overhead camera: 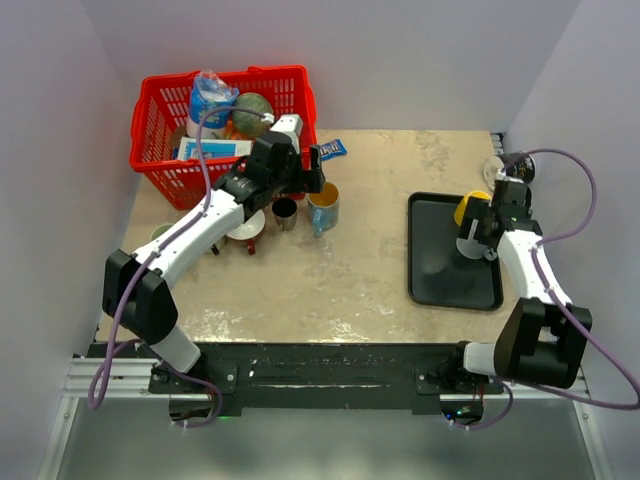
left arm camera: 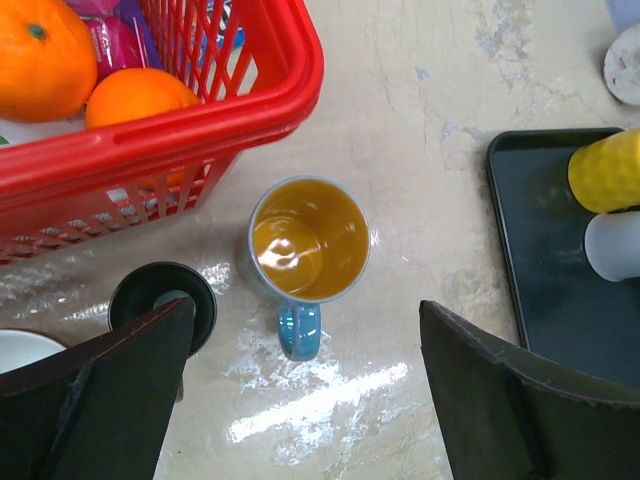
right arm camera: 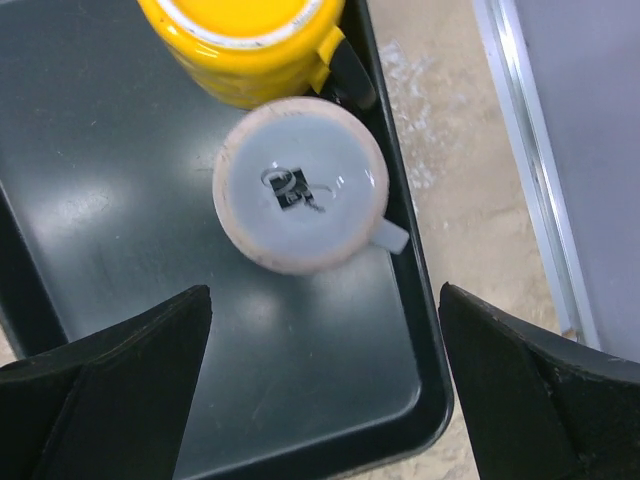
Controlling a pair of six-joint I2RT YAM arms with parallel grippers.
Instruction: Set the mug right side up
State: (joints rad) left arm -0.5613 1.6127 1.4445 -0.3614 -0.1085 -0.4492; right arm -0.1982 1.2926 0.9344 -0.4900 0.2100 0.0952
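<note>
The white mug's small handle [right arm camera: 391, 236] juts out from the upside-down body, so my right gripper lowers onto it next and closes its open fingers there.
A white mug [right arm camera: 300, 185] stands upside down, base up, on the black tray [right arm camera: 150, 400], its small handle toward the tray's right rim. A yellow mug [right arm camera: 245, 45] sits upside down just behind it, touching it. My right gripper [right arm camera: 325, 290] hovers open above the white mug [overhead camera: 467, 244], nothing between its fingers. Across the table, a grey mug with an orange inside and blue handle [left arm camera: 308, 240] stands upright. My left gripper [left arm camera: 306, 340] hangs open over it [overhead camera: 323, 207], touching nothing.
A red basket [overhead camera: 225, 130] with oranges [left arm camera: 40, 55] and packets fills the back left. A small black cup [left arm camera: 160, 300] and a white dish [overhead camera: 245, 228] lie beside the left arm. A blue packet [overhead camera: 332, 150] lies behind the grey mug. Right of the tray runs the table edge [right arm camera: 520, 200].
</note>
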